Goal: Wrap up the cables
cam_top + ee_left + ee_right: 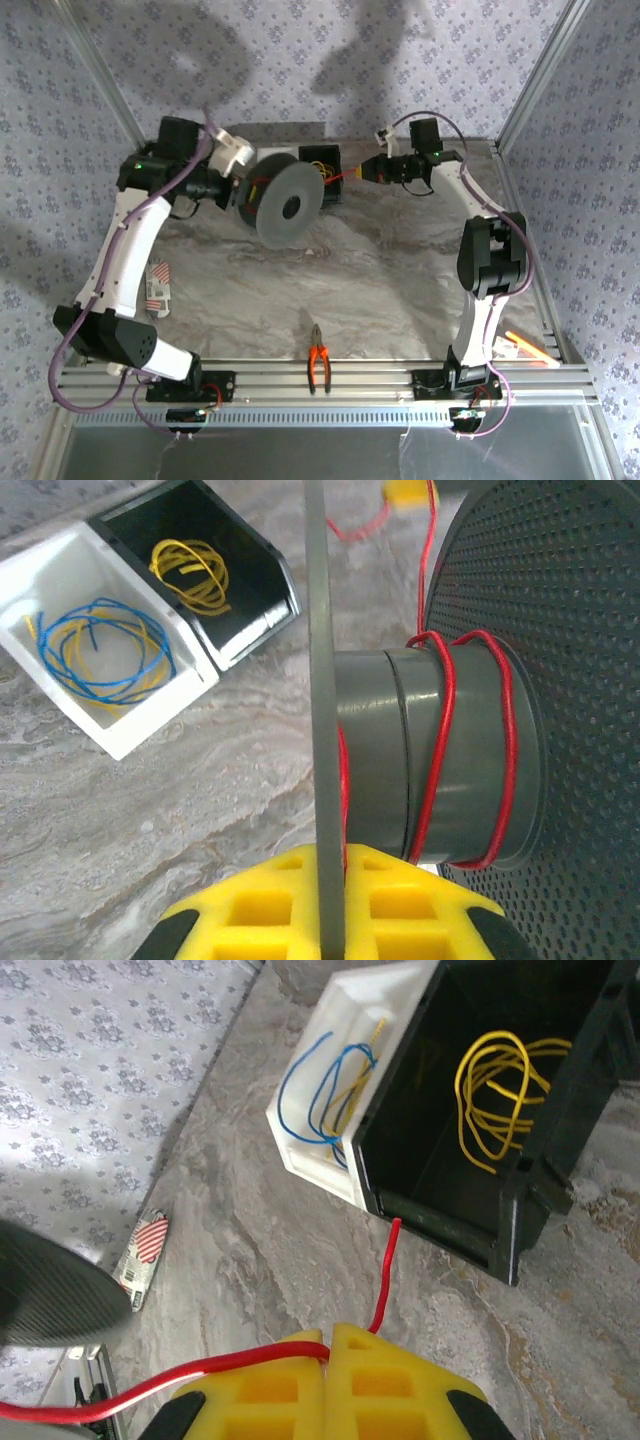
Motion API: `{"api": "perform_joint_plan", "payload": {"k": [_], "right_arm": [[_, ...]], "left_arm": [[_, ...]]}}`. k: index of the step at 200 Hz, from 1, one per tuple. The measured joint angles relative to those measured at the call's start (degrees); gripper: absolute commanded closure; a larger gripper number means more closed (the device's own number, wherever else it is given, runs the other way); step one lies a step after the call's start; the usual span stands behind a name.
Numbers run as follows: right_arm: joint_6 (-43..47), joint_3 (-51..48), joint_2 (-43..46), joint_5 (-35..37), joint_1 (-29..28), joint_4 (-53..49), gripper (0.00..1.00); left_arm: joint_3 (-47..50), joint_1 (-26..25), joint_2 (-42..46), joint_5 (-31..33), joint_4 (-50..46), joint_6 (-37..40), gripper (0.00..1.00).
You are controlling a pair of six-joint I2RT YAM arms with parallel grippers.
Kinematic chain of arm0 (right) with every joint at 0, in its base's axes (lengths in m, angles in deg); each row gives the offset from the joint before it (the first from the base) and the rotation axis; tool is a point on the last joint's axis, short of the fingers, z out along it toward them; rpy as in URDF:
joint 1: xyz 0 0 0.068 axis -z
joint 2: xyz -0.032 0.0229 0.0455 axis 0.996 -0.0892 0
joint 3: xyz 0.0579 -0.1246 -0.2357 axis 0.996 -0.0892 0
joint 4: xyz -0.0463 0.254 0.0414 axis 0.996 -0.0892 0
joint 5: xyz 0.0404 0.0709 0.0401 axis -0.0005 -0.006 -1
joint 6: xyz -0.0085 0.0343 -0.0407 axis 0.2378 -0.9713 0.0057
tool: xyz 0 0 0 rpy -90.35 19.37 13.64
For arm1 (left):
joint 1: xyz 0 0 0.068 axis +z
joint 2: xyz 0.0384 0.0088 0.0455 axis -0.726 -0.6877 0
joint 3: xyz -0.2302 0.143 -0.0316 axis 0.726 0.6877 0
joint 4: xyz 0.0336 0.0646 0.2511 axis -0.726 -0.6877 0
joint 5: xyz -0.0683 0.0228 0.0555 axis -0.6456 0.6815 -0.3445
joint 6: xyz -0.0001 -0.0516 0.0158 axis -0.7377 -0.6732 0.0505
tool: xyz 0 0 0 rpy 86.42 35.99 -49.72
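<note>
My right gripper needs to carry the red wire toward the grey round spool (285,205) (55,1292) and release it, since only a short loose end of the red wire pokes out past my yellow fingers.
The grey round spool (285,205) is held off the table at the back, with my left gripper (243,193) shut on the thin edge of one flange (322,680). The yellow fingers (400,900) pinch that flange from both sides. Red wire (450,750) loops a few times round the grey hub. From there the wire (345,175) runs taut to my right gripper (368,172), which is shut on it. In the right wrist view the wire (150,1390) enters the closed gripper (330,1340) from the left, and its short free end (385,1280) pokes out ahead.
A black bin (440,1175) with a yellow wire coil (500,1090) and a white bin (130,742) with blue and yellow wires stand at the back. Orange pliers (318,358) lie near the front rail. A striped packet (157,290) lies at the left.
</note>
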Motion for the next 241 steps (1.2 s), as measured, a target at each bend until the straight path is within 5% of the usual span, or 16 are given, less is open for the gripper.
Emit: {"api": "perform_joint_plan", "payload": {"k": [39,90,149,241], "right_arm": [[2.4,5.7,0.1,0.7,-1.0,-5.8,1.0],[8.4,7.2,2.2,7.3,-6.0,-15.0,1.0],[13.5,5.4,7.0,15.8,-10.4,-18.9,1.0],[11.2,-3.6,16.3,7.9,-16.4,-13.7,1.0]], "left_arm": [[-4.7,-10.1,-7.3,17.6,-3.0,3.4,1.0],[-6.4,-14.8,-17.8,34.3,-3.1,3.6,1.0],[-11.8,-19.3,-23.5,44.0,-5.0,3.8,1.0],[-25.5,-18.0,-34.3,55.2,-10.3,-2.5,1.0]]}}
